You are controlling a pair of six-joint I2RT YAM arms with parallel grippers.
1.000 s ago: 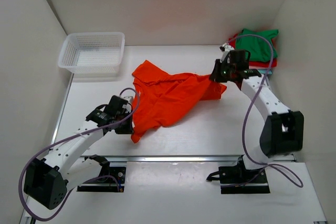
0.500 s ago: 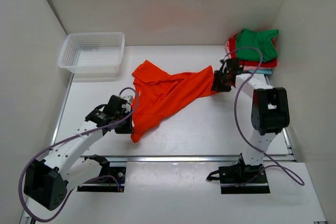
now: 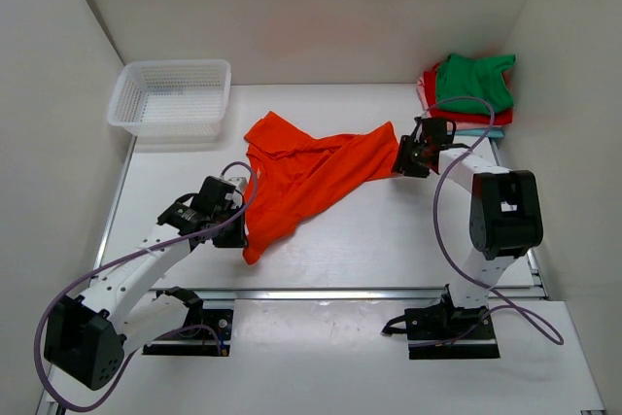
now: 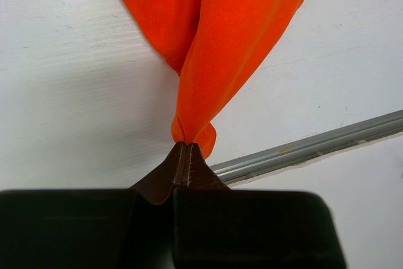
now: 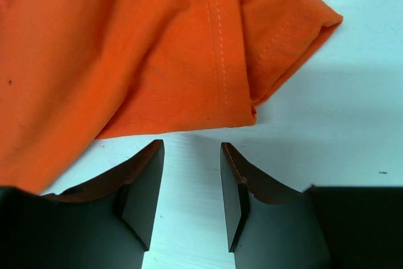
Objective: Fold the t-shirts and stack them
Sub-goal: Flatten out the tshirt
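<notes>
My right gripper has only bare table between its fingers, so next it will move toward the right in its wrist view, onto the stitched hem's near corner.
A bright orange t-shirt [image 3: 311,174] lies stretched out, crumpled, across the middle of the table. My left gripper [image 3: 236,232] is shut on its near left corner; in the left wrist view the cloth [image 4: 227,42] bunches up out of the closed tips [image 4: 184,147]. My right gripper [image 3: 401,157] stands open at the shirt's far right end. The right wrist view shows the hem [image 5: 126,48] just beyond its gripper [image 5: 192,146], with only bare table between the fingers. Folded t-shirts are stacked at the back right, a green one [image 3: 473,80] on top of a red one [image 3: 486,117].
A white mesh basket [image 3: 170,94] stands at the back left. White walls close in the table on the left, back and right. A metal rail [image 3: 340,293] runs along the near edge, also visible in the left wrist view [image 4: 327,143].
My right gripper has opened and let go of the shirt's right end, and its arm has lowered toward the table. The shirt's right edge now lies on the table. The left arm has not moved.
</notes>
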